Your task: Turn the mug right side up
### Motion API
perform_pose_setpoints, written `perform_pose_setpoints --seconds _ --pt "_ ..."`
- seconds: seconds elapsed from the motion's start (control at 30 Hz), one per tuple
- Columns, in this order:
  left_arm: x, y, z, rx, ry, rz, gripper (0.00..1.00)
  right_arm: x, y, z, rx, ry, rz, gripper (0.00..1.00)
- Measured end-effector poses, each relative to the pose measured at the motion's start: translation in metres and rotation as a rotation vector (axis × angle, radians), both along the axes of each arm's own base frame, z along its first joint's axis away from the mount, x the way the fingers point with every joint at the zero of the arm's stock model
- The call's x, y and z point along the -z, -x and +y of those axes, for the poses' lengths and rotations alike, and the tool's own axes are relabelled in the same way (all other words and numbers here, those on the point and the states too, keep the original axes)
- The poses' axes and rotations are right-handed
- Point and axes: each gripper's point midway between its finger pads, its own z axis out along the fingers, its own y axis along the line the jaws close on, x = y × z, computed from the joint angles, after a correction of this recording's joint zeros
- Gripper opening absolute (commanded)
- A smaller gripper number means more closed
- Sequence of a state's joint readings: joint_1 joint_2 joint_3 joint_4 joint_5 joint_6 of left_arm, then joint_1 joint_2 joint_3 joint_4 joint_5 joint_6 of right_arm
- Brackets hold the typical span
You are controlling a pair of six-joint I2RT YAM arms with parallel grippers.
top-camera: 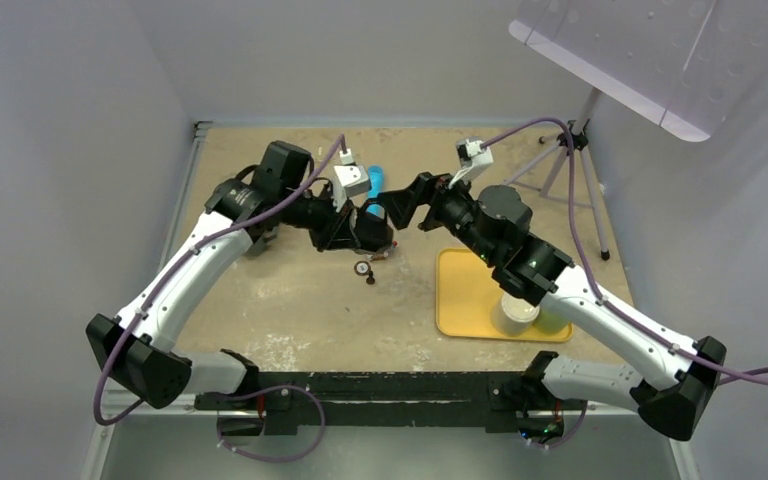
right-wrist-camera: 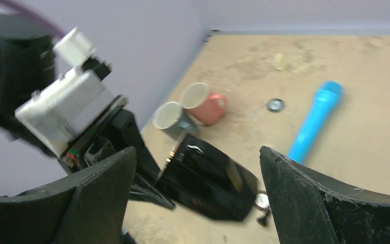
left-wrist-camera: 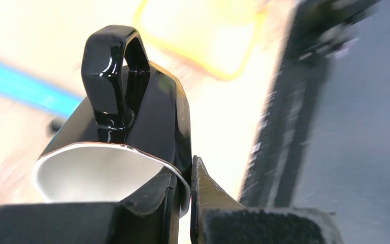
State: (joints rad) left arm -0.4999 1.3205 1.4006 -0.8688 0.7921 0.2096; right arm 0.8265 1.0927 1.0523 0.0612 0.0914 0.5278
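Next, my left gripper lowers toward the left in the top view to release the black mug's rim. The tabletop beside the pink mug lies below on that side.
The black mug (right-wrist-camera: 208,180) has a white inside and a black handle (left-wrist-camera: 109,71). It hangs tilted on its side above the table, near the middle in the top view (top-camera: 376,236). My left gripper (left-wrist-camera: 185,175) is shut on the mug's rim, one finger inside and one outside. In the top view the left gripper (top-camera: 362,228) is at mid-table. My right gripper (right-wrist-camera: 198,152) is open and empty. Its fingers (right-wrist-camera: 304,198) stand back from the mug's body without touching it. It comes in from the right in the top view (top-camera: 405,205).
A blue cylinder (right-wrist-camera: 315,119) lies on the table behind the mug. A pink mug (right-wrist-camera: 208,104) and a grey mug (right-wrist-camera: 172,119) lie at the left. A yellow tray (top-camera: 460,300) holds a white cup (top-camera: 513,312). Small round parts (top-camera: 363,268) lie under the mug. A tripod (top-camera: 570,170) stands back right.
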Motion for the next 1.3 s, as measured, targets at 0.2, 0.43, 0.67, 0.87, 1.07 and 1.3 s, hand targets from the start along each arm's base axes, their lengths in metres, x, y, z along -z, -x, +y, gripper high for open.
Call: perform_pose_setpoints --seconds 0.2,0.43,0.67,0.87,1.07,1.3 --pt "0.078 -0.036 0.073 -0.119 -0.476 -0.149 0.00 0.049 -0.025 -0.066 0.338 0.183 0.193 0.93" --pt "0.155 -0.068 0.120 -0.094 -0.819 -0.101 0.00 0.114 -0.036 -0.157 0.651 0.364 0.428 0.92" --pt "0.182 -0.101 0.141 -0.129 -0.920 -0.094 0.01 0.156 -0.032 -0.225 0.832 0.437 0.585 0.90" --pt "0.184 -0.114 0.148 -0.144 -0.920 -0.097 0.44 0.194 -0.019 -0.278 0.975 0.481 0.715 0.90" --pt "0.179 -0.112 0.147 -0.147 -0.878 -0.091 0.68 0.214 -0.008 -0.332 1.140 0.457 0.803 0.90" --pt "0.127 -0.096 0.135 -0.155 -0.744 -0.165 0.70 0.234 -0.006 -0.384 1.287 0.350 0.866 0.88"
